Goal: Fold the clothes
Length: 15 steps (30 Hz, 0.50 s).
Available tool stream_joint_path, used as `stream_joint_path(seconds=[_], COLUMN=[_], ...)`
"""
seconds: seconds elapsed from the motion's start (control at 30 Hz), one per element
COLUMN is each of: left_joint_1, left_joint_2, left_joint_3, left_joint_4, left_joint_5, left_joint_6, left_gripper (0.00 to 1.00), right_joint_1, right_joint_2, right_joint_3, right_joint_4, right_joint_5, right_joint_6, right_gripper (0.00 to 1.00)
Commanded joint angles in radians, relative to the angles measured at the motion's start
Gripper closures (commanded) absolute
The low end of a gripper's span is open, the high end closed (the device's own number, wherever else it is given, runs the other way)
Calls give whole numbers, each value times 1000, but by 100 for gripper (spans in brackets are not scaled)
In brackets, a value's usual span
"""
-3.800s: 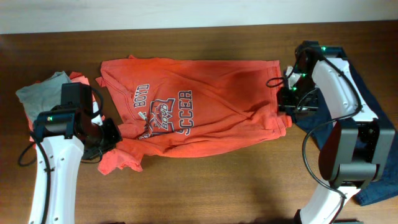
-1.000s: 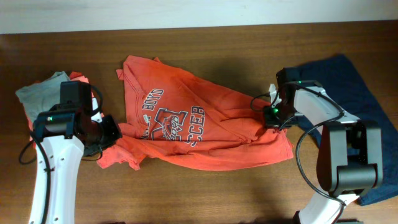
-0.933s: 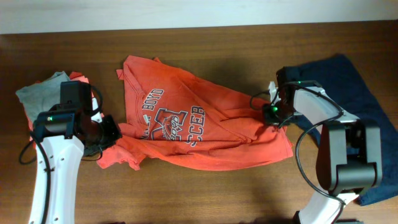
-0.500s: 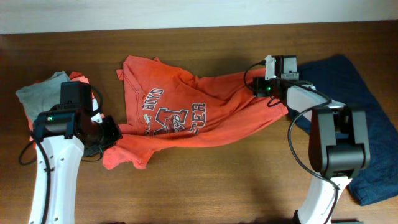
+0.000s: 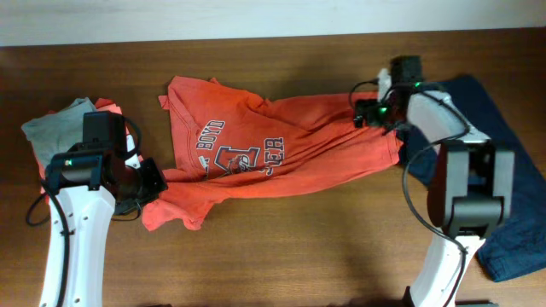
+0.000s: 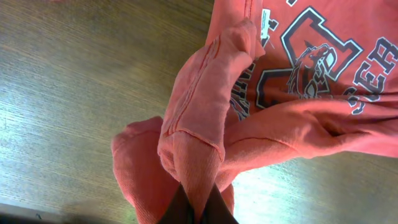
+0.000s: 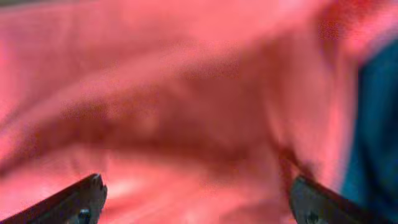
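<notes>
The cloth ends against bare wood, leaving a rim to pinch, so my open right gripper draws back over the shirt and onto its near edge (image 5: pixel 333 185) next.
The clothes here are an orange-red T-shirt (image 5: pixel 281 153) with varsity lettering, lying crumpled across the table's middle. My left gripper (image 5: pixel 147 181) is shut on a bunched fold of the shirt's left sleeve (image 6: pixel 199 149); in the left wrist view the fabric runs down between the dark fingertips (image 6: pixel 181 208). My right gripper (image 5: pixel 375 112) hovers over the shirt's right hem with its jaws wide open. In the right wrist view both fingertips (image 7: pixel 84 199) stand far apart above blurred orange cloth (image 7: pixel 186 112), with nothing between them.
A dark navy garment (image 5: pixel 495 162) lies at the right, partly under the right arm, and shows blue at the edge of the right wrist view (image 7: pixel 379 130). A grey folded shirt (image 5: pixel 51 128) sits at the far left. Bare wood table (image 5: pixel 299 247) runs along the front.
My right gripper moved down and drew the shirt's right edge toward the back, stretching the cloth flatter, then opened and let go. The left gripper kept still, holding the sleeve.
</notes>
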Motion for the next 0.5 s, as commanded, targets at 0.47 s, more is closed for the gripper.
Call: stream_joint_path(seconds=[0.47], left_joint_1=[4], left_joint_2=[-6], left_joint_3=[6], left_joint_4=[70], left_joint_5=[-37], left_joint_6=[16], left_gripper=[99], right_joint_1=[-23], right_joint_2=[-299], right_joint_3=[37], right_joint_4=[-622], right_joint_5=[-113], right_joint_6=[-70], right_gripper=[3])
